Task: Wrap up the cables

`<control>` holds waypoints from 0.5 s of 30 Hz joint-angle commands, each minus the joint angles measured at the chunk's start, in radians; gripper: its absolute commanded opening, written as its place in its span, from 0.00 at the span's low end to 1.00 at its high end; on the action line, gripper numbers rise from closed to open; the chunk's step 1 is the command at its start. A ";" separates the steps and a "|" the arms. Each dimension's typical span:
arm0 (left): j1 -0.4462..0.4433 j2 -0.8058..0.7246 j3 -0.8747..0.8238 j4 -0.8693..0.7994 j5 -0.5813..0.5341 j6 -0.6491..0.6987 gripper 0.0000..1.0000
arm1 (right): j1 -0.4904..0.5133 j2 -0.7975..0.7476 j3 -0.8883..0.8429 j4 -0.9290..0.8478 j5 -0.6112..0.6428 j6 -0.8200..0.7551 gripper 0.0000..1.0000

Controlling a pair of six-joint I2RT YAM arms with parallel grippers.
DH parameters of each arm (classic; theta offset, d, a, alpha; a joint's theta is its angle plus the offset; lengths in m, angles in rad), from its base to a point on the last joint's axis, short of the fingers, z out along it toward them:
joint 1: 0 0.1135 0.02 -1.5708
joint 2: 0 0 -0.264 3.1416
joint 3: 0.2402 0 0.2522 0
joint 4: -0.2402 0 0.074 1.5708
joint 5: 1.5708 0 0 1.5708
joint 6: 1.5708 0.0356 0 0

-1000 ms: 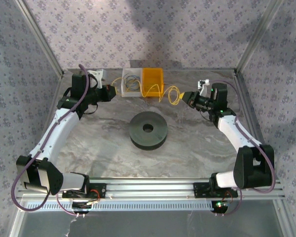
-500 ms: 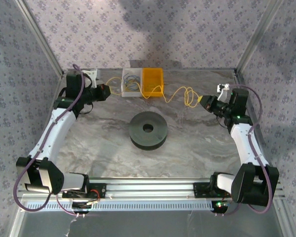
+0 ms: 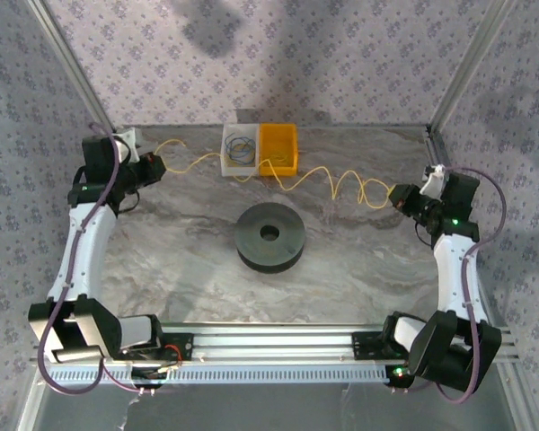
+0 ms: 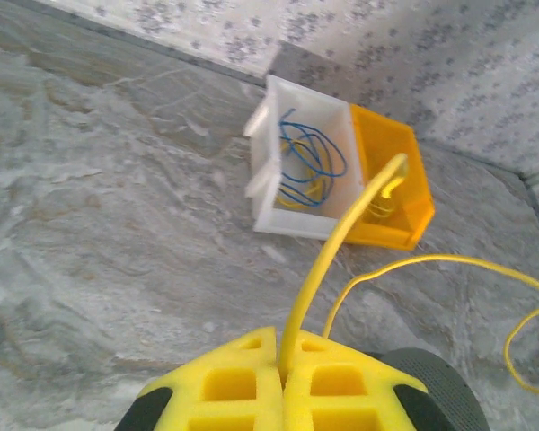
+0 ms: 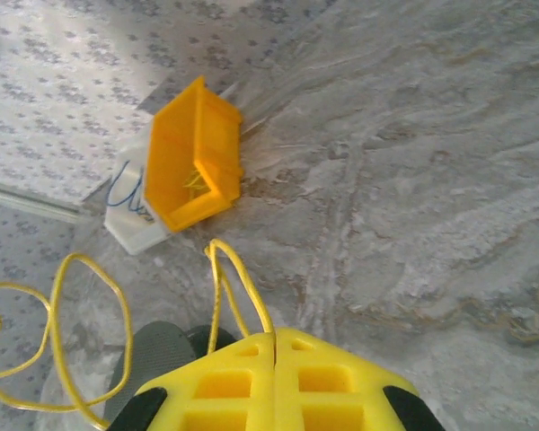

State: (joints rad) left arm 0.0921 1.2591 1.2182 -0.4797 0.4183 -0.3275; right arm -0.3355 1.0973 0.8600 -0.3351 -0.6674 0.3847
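The yellow cable (image 3: 314,177) runs from my left gripper to my right gripper, so when they next move farther apart, its end will slip out of my closed right gripper.
The thin yellow cable (image 3: 314,177) runs wavy across the back of the table, from my left gripper (image 3: 154,163) past the bins to my right gripper (image 3: 399,195). Both grippers are shut on the cable's ends. In the left wrist view the cable (image 4: 328,260) comes out from between the closed yellow pads (image 4: 234,382) of my left gripper (image 4: 283,346). From the closed right gripper (image 5: 275,339) the cable (image 5: 242,287) loops out toward the bins. The black spool (image 3: 269,236) lies flat at the table's middle, between the two arms and apart from the cable.
A white bin (image 3: 240,149) holding blue wire and an orange bin (image 3: 278,148) stand side by side at the back centre. Metal frame posts rise at the rear corners. An aluminium rail (image 3: 269,346) runs along the near edge.
Both arms have swung outward, left gripper to the left and right gripper to the right, stretching the yellow cable out across the back of the table. Its loops have spread wider.
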 commanded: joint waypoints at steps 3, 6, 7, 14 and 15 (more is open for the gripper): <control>0.126 -0.024 0.003 -0.026 -0.089 -0.043 0.00 | -0.045 -0.013 0.039 -0.105 0.173 -0.077 0.00; 0.213 -0.021 0.009 -0.025 -0.090 -0.074 0.00 | -0.084 -0.011 0.041 -0.120 0.222 -0.085 0.00; 0.236 -0.017 0.016 -0.025 -0.085 -0.079 0.00 | -0.097 -0.009 0.040 -0.119 0.221 -0.085 0.00; 0.301 0.035 0.106 -0.030 -0.035 -0.081 0.00 | -0.105 0.024 0.048 -0.092 0.181 -0.074 0.00; 0.297 0.044 0.116 -0.028 -0.012 -0.086 0.00 | -0.096 0.026 0.044 -0.075 0.163 -0.070 0.00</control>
State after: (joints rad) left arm 0.3912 1.2877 1.2720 -0.5133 0.3500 -0.3943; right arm -0.4419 1.1118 0.8780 -0.4282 -0.4709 0.3199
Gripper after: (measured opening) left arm 0.051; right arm 0.058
